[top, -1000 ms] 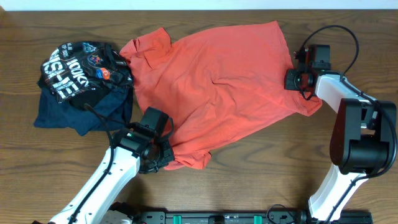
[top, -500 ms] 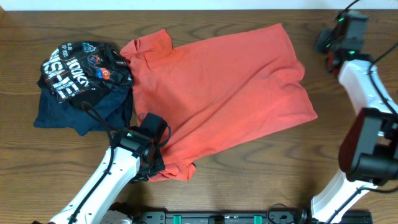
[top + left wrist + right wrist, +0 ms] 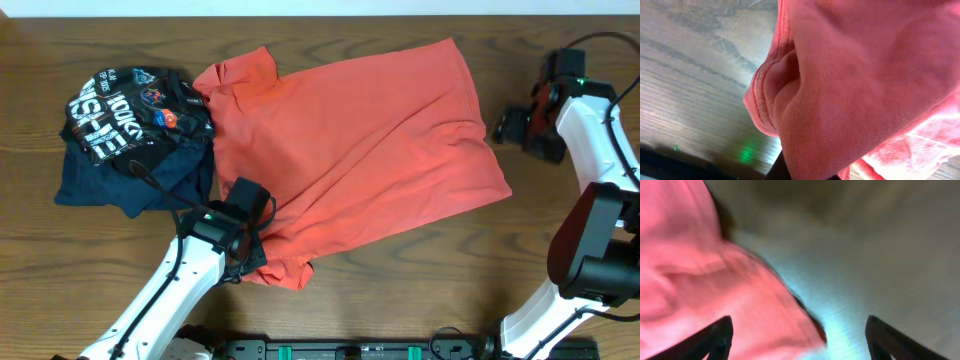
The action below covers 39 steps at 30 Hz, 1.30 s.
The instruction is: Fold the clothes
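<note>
I should next lower my right gripper to the pointed corner of the shirt and close it, while my left gripper holds the shirt's other end.
The clothes, an orange-red T-shirt (image 3: 350, 140), lie spread across the middle of the table with the plain side up. My left gripper (image 3: 252, 262) is shut on the bunched near-left corner of the shirt. In the left wrist view that fold of red fabric (image 3: 840, 90) fills the middle and right, with bare wood at the left, and hides the left gripper (image 3: 805, 174) almost fully. My right gripper (image 3: 506, 127) hangs open just beside the shirt's right edge. In the blurred right wrist view the right gripper (image 3: 800, 340) has its dark fingers (image 3: 720, 335) wide apart, with the shirt's edge (image 3: 700, 280) below and wood beyond.
A black garment with white lettering (image 3: 125, 110) lies on a navy blue garment (image 3: 95, 185) at the far left, touching the shirt's sleeve. Bare wooden table (image 3: 430, 270) shows in front of the shirt and to its right.
My right gripper let go of the shirt's right edge, opened, swung up and away, then came back beside that edge. The shirt settled flatter. My left gripper drew its corner slightly left.
</note>
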{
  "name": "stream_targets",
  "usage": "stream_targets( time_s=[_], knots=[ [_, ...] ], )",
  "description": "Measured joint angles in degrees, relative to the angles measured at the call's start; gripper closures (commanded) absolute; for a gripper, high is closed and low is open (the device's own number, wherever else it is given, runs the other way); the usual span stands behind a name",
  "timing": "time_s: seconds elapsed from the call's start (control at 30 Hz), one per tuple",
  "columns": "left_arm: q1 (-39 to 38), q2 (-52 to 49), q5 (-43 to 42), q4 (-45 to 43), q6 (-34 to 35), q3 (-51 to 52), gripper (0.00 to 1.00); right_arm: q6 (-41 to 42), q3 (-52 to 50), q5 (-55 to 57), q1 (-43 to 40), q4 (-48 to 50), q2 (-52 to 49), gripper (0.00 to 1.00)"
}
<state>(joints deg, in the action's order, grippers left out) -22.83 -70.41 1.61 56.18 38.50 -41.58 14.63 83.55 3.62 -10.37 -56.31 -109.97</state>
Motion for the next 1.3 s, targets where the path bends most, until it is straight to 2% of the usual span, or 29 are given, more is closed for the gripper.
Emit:
stream_targets(
  time_s=[0.13,0.27,0.37,0.47,0.67,0.7,0.9,1.03,1.3],
  knots=[
    [0.0,0.0,0.1,-0.7,0.0,0.0,0.94,0.0,-4.9,0.0,0.0,-1.8,0.0,0.18],
    [0.0,0.0,0.1,-0.7,0.0,0.0,0.94,0.0,-10.8,0.0,0.0,2.7,0.0,0.18],
    [0.0,0.0,0.1,-0.7,0.0,0.0,0.94,0.3,-14.9,-0.2,0.0,5.9,0.0,0.24],
    [0.0,0.0,0.1,-0.7,0.0,0.0,0.94,0.4,-17.0,-2.3,0.0,9.3,0.7,0.39],
    [0.0,0.0,0.1,-0.7,0.0,0.0,0.94,0.7,-18.1,-3.8,0.0,11.2,1.3,0.94],
    [0.0,0.0,0.1,-0.7,0.0,0.0,0.94,0.7,-18.1,-4.0,0.0,11.2,1.3,0.99],
    [0.0,0.0,0.1,-0.2,-1.7,-0.1,0.94,1.5,-17.9,-4.5,0.0,10.0,1.5,0.99],
    [0.0,0.2,0.1,4.3,-5.5,-4.3,0.94,1.5,-16.7,-4.9,-0.9,2.7,3.4,0.99],
    [0.0,1.9,-1.6,18.6,-18.4,-31.3,0.94,1.2,-2.7,-5.8,-10.6,-9.6,23.3,0.99]
  ],
)
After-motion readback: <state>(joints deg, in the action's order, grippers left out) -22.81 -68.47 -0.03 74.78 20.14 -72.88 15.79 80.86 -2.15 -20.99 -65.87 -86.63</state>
